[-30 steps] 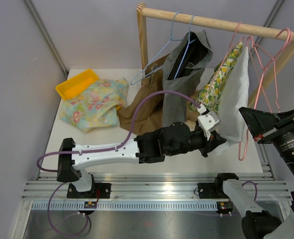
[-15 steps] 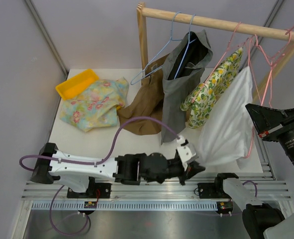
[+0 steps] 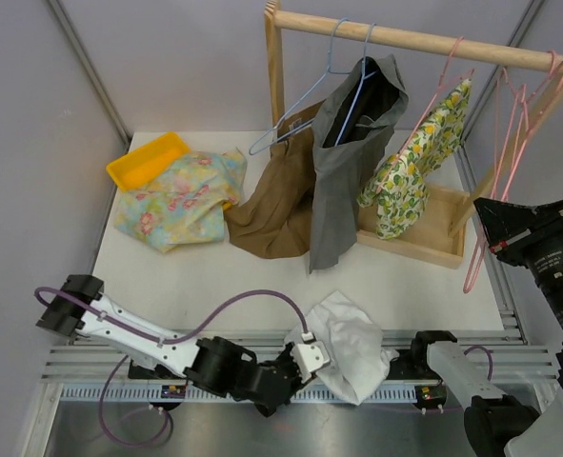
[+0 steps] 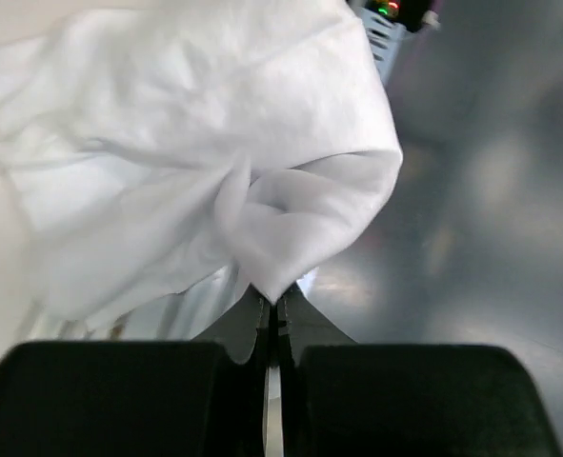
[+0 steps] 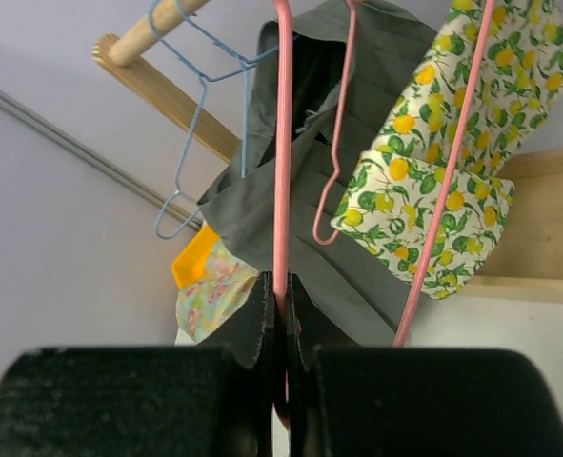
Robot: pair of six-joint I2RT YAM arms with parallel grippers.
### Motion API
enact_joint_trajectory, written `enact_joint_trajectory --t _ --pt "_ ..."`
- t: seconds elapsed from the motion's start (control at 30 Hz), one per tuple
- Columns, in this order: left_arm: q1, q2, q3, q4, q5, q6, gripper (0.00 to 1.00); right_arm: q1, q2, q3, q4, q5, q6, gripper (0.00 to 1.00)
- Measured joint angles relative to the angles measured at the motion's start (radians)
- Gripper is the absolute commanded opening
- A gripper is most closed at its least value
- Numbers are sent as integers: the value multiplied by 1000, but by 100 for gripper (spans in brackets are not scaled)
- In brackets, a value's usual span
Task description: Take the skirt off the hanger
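Observation:
The rod's bare part (image 3: 503, 51) beside the lemon-print garment is outward of my gripper, so my right gripper should next move outward toward that part of the rod and let go of the pink hanger.
The white skirt (image 3: 352, 343) lies crumpled at the table's near edge, off the hanger. My left gripper (image 3: 310, 357) is low by the front rail and shut on a fold of it. In the left wrist view the skirt (image 4: 195, 171) bunches just ahead of the closed left gripper (image 4: 273, 303). The pink hanger (image 3: 471, 271) hangs bare from the rod's right end. My right gripper (image 3: 486, 243) is shut on its wire. In the right wrist view the hanger (image 5: 282, 143) runs straight up from the closed right gripper (image 5: 281, 281).
A wooden rack (image 3: 405, 40) carries a grey garment (image 3: 343, 162), a lemon-print garment (image 3: 410, 167), blue hangers (image 3: 291, 124) and more pink hangers. A brown garment (image 3: 276, 205) slumps at its foot. A floral cloth (image 3: 181, 200) and yellow tray (image 3: 148, 157) sit back left.
My left arm pulled the white skirt down and toward the near edge, sliding it off the pink hanger. The hanger swung back right, bare. The right gripper kept its hold.

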Motion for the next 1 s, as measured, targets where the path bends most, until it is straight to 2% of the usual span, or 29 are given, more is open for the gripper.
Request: enact_joint_trajectory --t 0.13,0.27,0.33,0.5,0.67,0.83,0.9,1.0 --pt "5 -166 77 -234 -138 -2 0 0 -47 -121 0 14 -2 0" --pt "33 -256 323 -466 -306 40 0 0 -64 -229 27 18 -5 0" --pt "112 -299 422 -533 -351 91 0 0 -60 -271 53 21 -6 0" --pt "432 -364 622 -625 -381 261 0 0 -5 -320 153 25 -5 0" --pt "764 -306 874 -623 -340 486 0 0 96 -317 265 63 -5 0" --pt "1206 -82 1209 -599 -188 608 0 0 163 -309 328 101 -9 0" --pt "1339 34 1325 -585 -123 613 0 0 176 -309 340 112 -10 0" --pt "1516 177 1388 -539 -55 582 0 0 180 -310 357 126 -13 0"
